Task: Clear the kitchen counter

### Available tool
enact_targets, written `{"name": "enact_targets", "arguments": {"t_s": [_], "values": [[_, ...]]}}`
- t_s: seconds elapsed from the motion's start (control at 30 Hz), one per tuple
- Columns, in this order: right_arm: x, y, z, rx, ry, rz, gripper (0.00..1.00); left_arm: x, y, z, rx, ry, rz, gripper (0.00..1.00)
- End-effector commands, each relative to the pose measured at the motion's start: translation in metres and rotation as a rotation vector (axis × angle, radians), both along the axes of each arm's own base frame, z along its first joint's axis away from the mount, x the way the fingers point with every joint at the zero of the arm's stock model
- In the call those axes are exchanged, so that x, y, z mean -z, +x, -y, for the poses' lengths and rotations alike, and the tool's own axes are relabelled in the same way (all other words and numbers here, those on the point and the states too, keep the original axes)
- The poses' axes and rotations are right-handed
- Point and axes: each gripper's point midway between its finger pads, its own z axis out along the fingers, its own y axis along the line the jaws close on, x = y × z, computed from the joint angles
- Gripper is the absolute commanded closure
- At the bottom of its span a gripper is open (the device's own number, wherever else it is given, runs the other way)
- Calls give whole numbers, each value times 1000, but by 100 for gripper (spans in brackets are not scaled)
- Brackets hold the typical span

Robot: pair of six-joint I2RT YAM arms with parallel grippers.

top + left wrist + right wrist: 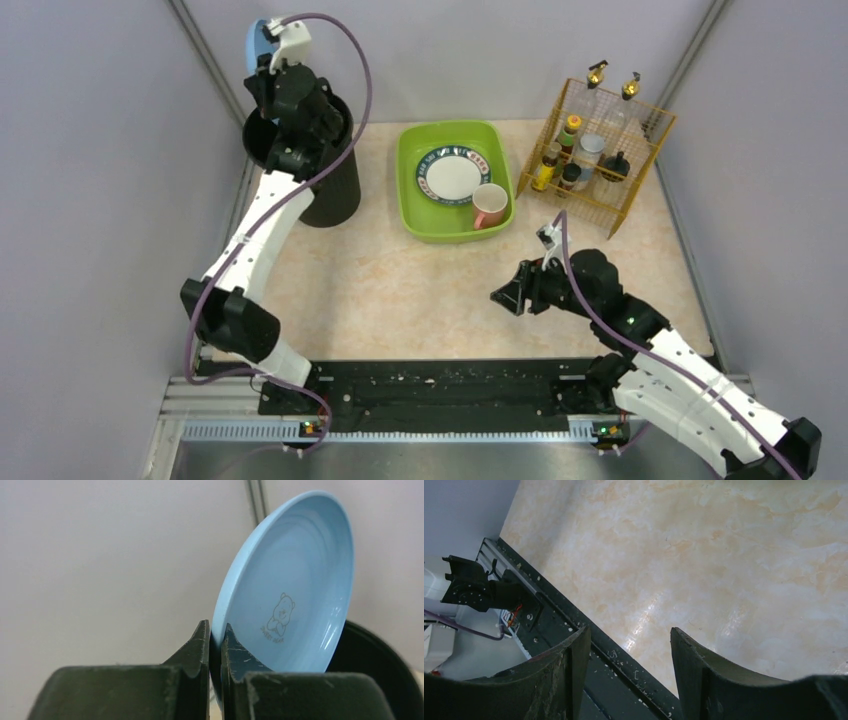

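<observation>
The patterned plate [453, 177] sits below the robot's left gripper and to its right in the top view, so this gripper needs to swing across, set the blue plate down on the patterned one and let go.
My left gripper [215, 630] is shut on the rim of a light blue plate [295, 585] with a small bear print, held on edge above the black bin [335, 180] at the back left; in the top view the plate [256, 44] shows behind the wrist. The bin's rim shows in the left wrist view [385, 670]. My right gripper [629, 640] is open and empty, high over the beige kitchen counter [400, 290] near the black rail [574, 625]; in the top view the right gripper [508, 295] is right of centre.
A lime-green tub [415, 215] at the back centre holds a patterned plate [453, 175] and a pink mug [489, 205]. A yellow wire rack [640, 185] with bottles and jars stands at the back right. The black rail [430, 385] runs along the near edge.
</observation>
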Motion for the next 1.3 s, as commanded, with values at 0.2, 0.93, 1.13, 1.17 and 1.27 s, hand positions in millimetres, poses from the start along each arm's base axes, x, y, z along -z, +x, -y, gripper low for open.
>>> {"name": "enact_targets", "arguments": {"t_s": [0.2,0.93,1.13,1.17,1.27], "values": [[-31,8,-1,21,51,71,40,-47,-36,31,352,-377,207,100],[-124,21,-2,40,132,241,38,48,-8,194,977,-973,-67,100],[-124,17,1,44,127,245,38,85,8,239,995,-991,-161,100],[-123,17,2,45,125,243,38,92,13,244,985,-991,-175,100],[-122,14,4,45,123,241,38,110,27,255,958,-1005,-196,100]]}}
